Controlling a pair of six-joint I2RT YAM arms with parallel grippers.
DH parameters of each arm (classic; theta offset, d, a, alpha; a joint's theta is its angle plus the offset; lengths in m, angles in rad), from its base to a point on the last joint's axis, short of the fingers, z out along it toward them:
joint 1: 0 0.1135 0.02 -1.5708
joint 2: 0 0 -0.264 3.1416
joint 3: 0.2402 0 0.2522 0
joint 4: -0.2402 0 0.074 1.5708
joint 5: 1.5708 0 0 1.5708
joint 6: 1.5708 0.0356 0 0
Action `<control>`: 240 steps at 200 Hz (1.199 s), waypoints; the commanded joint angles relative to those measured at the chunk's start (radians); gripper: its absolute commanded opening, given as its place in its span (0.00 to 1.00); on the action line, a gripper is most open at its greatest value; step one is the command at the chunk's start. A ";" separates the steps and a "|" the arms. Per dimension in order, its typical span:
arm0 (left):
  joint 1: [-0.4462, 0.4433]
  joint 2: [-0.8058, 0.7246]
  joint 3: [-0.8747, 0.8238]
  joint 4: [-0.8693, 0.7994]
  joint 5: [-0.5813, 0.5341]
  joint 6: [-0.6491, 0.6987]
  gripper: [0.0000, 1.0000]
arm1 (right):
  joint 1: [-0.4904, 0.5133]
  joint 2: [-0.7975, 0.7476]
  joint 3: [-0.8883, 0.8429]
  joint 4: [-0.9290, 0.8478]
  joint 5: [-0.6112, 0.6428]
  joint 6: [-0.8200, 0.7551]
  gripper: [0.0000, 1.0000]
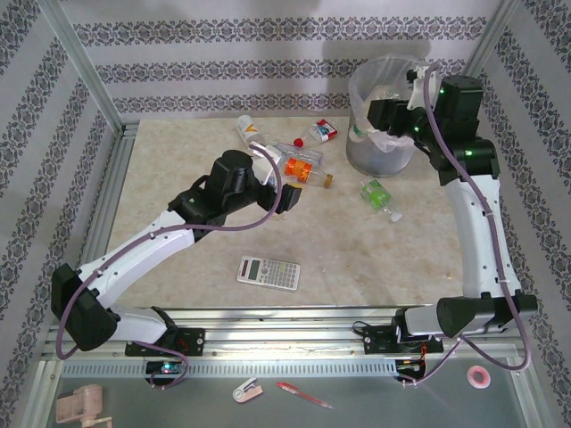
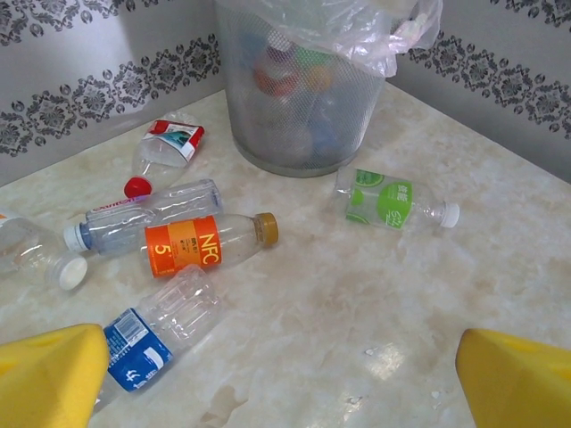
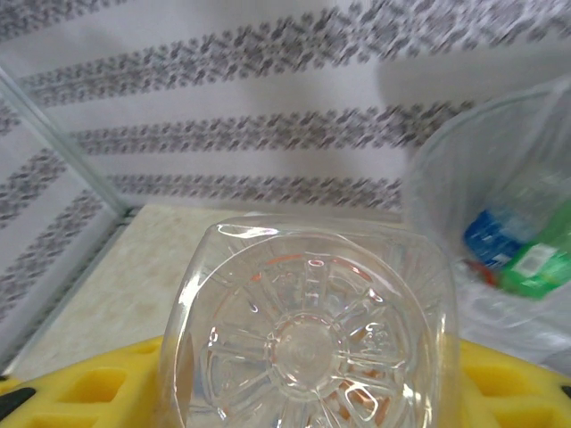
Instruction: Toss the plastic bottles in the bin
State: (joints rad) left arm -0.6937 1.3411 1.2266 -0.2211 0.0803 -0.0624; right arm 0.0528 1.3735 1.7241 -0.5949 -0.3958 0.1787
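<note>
My right gripper should next move up and outward over the bin's opening [image 1: 385, 78] [image 3: 513, 209] to let go of the clear bottle, because the bottle is still hanging by the bin's near rim.
Several plastic bottles lie on the marble table: an orange-labelled one [image 2: 201, 242] [image 1: 308, 169], a blue-labelled one [image 2: 147, 343], a clear one with a pale cap [image 2: 147, 214], a red-labelled one [image 2: 169, 147] [image 1: 321, 132] and a green-labelled one [image 2: 393, 203] [image 1: 379, 194]. My left gripper [image 2: 285, 392] [image 1: 287, 198] hangs open over bare table, the blue-labelled bottle beside its left finger [image 2: 49, 374]. The bin [image 1: 382, 147] [image 2: 303, 98] stands at the back right with bottles inside. Over its rim, my right gripper [image 1: 388, 120] [image 3: 303, 392] is shut on a clear bottle [image 3: 308, 330], base toward the camera.
A grey calculator [image 1: 268, 272] lies near the front middle of the table. Another clear bottle [image 1: 250, 132] lies at the back by the wall. Patterned walls and metal posts close in the left, back and right sides. A tape roll [image 1: 480, 376] and pen [image 1: 303, 394] lie below the front rail.
</note>
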 commanded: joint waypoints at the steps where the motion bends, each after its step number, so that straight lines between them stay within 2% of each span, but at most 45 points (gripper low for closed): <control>1: 0.000 -0.049 -0.022 0.085 -0.015 -0.039 1.00 | -0.014 -0.040 0.057 0.056 0.110 -0.063 0.35; 53: 0.003 -0.102 -0.071 0.166 -0.041 -0.061 1.00 | -0.024 -0.064 0.107 0.122 0.192 -0.141 0.35; 100: 0.006 -0.122 -0.089 0.171 -0.065 -0.074 1.00 | -0.024 -0.091 0.118 0.220 0.242 -0.198 0.34; 240: 0.011 -0.189 -0.150 0.197 -0.157 -0.093 1.00 | -0.025 -0.229 -0.079 0.687 0.273 -0.224 0.30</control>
State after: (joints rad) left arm -0.6918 1.1851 1.0939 -0.0738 -0.0441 -0.1402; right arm 0.0406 1.1713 1.6718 -0.0544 -0.1455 -0.0338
